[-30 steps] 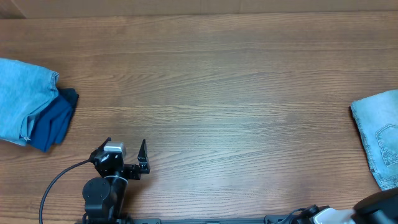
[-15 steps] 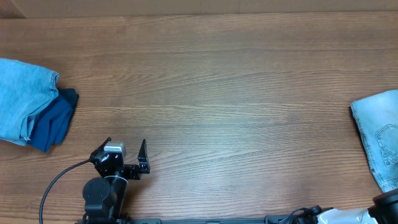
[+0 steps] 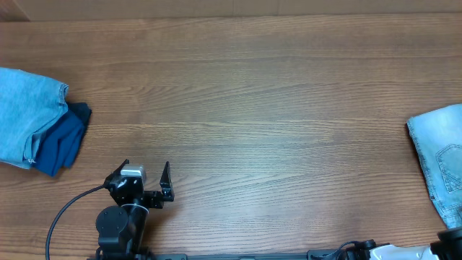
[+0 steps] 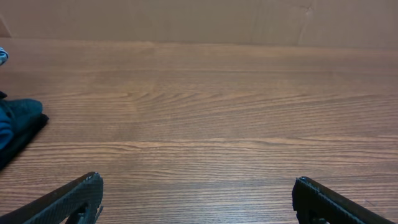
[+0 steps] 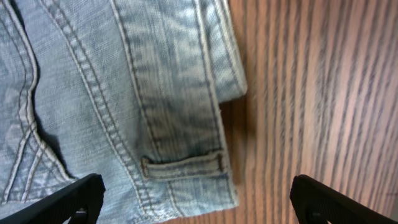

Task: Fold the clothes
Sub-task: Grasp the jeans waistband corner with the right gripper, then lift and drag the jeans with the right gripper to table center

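Note:
I will next lower my right gripper to the waistband corner by the belt loop point(image 3: 451, 219) point(image 5: 204, 188).
The pale light-blue denim shorts point(image 3: 442, 160) lie at the table's right edge, partly cut off by the frame. In the right wrist view the shorts point(image 5: 112, 93) fill the left half, with waistband, belt loop and stitched seams showing. My right gripper point(image 5: 196, 202) is open and hovers above the waistband corner, holding nothing. In the overhead view a white part and dark bits of the right arm point(image 3: 451, 242) show at the bottom right. My left gripper point(image 3: 146, 173) is open and empty near the front left of the table, far from the shorts. It also shows in the left wrist view point(image 4: 196, 199).
A folded brighter blue garment point(image 3: 25, 115) lies on a dark navy folded garment point(image 3: 63, 141) at the far left. The navy one also shows in the left wrist view point(image 4: 15, 121). Bare wood table point(image 3: 253, 108) lies between the piles. A cardboard wall point(image 4: 199, 18) stands behind.
The right arm has moved down and out toward the shorts at the right edge. The left arm and the garments have not moved.

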Available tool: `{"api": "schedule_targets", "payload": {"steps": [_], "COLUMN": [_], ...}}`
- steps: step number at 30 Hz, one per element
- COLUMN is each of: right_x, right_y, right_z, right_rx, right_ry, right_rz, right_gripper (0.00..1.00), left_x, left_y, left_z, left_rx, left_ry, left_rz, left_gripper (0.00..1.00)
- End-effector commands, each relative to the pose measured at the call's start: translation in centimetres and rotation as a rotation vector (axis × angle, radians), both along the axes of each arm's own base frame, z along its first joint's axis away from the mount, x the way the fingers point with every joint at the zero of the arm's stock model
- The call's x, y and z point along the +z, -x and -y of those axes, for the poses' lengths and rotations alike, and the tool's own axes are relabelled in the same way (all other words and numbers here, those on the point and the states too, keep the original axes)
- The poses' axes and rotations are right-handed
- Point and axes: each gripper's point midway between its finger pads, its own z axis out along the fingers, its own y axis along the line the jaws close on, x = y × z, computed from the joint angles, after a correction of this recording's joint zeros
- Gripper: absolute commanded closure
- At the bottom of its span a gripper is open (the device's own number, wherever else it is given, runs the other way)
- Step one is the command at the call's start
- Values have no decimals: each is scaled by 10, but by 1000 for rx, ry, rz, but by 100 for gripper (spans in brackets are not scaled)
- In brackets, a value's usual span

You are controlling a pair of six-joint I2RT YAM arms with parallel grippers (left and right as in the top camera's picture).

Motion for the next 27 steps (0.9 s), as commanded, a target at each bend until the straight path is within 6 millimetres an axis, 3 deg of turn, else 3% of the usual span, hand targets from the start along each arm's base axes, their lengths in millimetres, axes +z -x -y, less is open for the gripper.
{"api": "schedule_targets", "payload": {"steps": [1, 5, 9, 13, 15, 17, 20, 22, 23, 25, 27], "right_x": [-9, -32, -29, -22, -13, 15, 87, 164, 178, 233, 269], "right_y": [-5, -23, -36, -53, -64, -81, -118, -152, -158, -185, -205], "right_z": [1, -3, 1, -4, -7, -7, -21, -58, -67, -106, -142], "right_rx": [18, 32, 45, 58, 72, 80, 95, 241, 282, 450, 596], "right_ry": [1, -31, -16, -40, -49, -31, -13, 85, 117, 269, 337], "right_rz": [9, 112, 189, 292, 366, 486, 721, 830, 841, 874, 906], "right_gripper": [0, 7, 19, 69, 83, 96, 96, 96, 96, 96, 96], "left_x": [-3, -3, -3, -3, -3, -3, -3, -3, -3, -3, -3], "left_y": [0, 0, 0, 0, 0, 0, 0, 0, 0, 0, 0], "left_z": [-1, -1, -1, -1, -1, -1, -1, -1, -1, -1, -1], "left_rx": [11, 11, 11, 11, 11, 11, 11, 11, 11, 11, 11], "left_ry": [13, 13, 13, 13, 13, 13, 13, 13, 13, 13, 13], "left_rz": [0, 0, 0, 0, 0, 0, 0, 0, 0, 0, 0], "left_gripper": [0, 0, 0, 0, 0, 0, 0, 0, 0, 0, 0]}}
